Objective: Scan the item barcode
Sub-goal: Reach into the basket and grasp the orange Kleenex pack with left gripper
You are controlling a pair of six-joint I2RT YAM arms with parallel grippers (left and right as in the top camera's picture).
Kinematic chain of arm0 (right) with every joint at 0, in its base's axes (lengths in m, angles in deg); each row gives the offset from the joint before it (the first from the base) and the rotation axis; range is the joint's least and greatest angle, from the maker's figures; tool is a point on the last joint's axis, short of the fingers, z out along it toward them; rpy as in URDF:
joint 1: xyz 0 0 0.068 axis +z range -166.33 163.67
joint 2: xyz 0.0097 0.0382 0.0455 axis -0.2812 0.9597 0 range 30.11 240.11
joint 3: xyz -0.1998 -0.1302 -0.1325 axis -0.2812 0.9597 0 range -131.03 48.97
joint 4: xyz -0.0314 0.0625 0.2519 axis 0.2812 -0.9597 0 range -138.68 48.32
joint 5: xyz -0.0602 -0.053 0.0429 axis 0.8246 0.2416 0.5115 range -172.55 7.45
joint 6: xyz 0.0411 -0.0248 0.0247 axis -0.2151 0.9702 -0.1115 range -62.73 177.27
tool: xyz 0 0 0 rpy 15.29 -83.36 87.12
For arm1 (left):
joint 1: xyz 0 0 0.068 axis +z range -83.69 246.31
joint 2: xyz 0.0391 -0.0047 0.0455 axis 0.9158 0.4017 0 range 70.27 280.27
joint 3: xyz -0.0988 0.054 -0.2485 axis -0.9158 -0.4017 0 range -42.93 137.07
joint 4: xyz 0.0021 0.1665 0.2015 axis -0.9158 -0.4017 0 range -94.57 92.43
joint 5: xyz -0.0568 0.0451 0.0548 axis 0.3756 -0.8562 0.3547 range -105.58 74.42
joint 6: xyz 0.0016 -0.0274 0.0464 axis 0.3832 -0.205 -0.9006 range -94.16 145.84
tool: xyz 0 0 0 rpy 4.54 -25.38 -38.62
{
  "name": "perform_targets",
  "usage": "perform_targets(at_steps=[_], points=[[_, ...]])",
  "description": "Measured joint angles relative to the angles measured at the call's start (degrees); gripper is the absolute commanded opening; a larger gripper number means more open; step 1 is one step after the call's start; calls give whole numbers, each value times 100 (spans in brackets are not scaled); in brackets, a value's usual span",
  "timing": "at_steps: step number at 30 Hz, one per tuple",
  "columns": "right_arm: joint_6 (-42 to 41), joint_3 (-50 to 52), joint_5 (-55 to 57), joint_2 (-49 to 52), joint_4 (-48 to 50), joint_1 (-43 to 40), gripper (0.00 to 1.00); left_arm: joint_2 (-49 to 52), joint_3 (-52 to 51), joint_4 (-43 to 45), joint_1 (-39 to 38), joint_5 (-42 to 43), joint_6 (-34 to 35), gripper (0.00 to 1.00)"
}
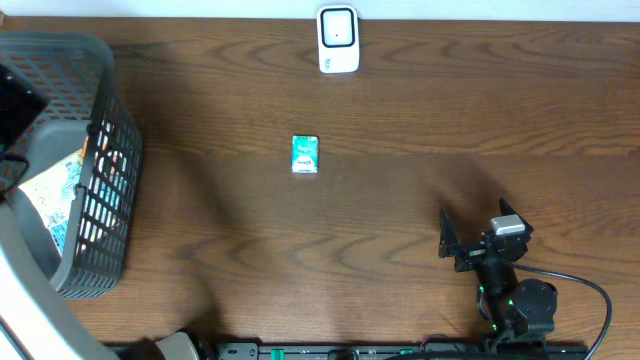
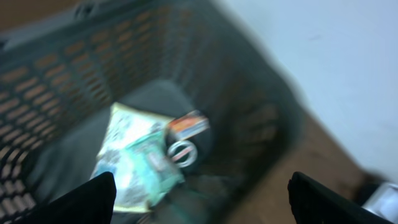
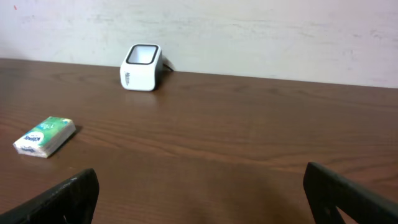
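Note:
My left gripper lowers its open fingers past the basket's rim next and closes around the small orange Kleenex pack (image 2: 188,124), since it lies deep in the basket (image 2: 74,74) below.
A small green-and-white packet (image 1: 305,155) lies flat on the brown table (image 1: 400,130), also visible in the right wrist view (image 3: 45,135). The white barcode scanner (image 1: 338,40) stands at the table's far edge (image 3: 142,66). My right gripper (image 1: 475,228) rests low near the front right, open and empty (image 3: 202,186), well away from the packet. My left gripper (image 2: 202,199) hangs open over the dark mesh basket (image 2: 74,74). Below it in the basket lie a teal-and-white bag (image 2: 137,162), a small orange box (image 2: 188,124) and a round item (image 2: 180,151). This view is blurred.
The basket (image 1: 110,160) stands at the table's left edge, with the bag (image 1: 60,190) showing inside. A pale wall (image 3: 249,31) runs behind the scanner. A black cable (image 1: 590,300) trails from the right arm at the front edge.

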Motion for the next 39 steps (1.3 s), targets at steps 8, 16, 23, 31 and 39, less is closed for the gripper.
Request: perform_targets(at_steps=[8, 16, 23, 31, 39], points=[[0, 0, 0, 0, 0, 0, 99, 951, -304, 269, 496, 382, -817, 88], [0, 0, 0, 0, 2, 0, 99, 1989, -304, 713, 568, 1419, -2485, 87], [0, 0, 0, 0, 2, 0, 99, 3230, -306, 925, 564, 2000, -3359, 83], [0, 0, 0, 0, 0, -2, 99, 4120, -306, 1189, 564, 2291, -3751, 81], [0, 0, 0, 0, 0, 0, 99, 4315, -306, 1270, 553, 2387, -4041, 77]])
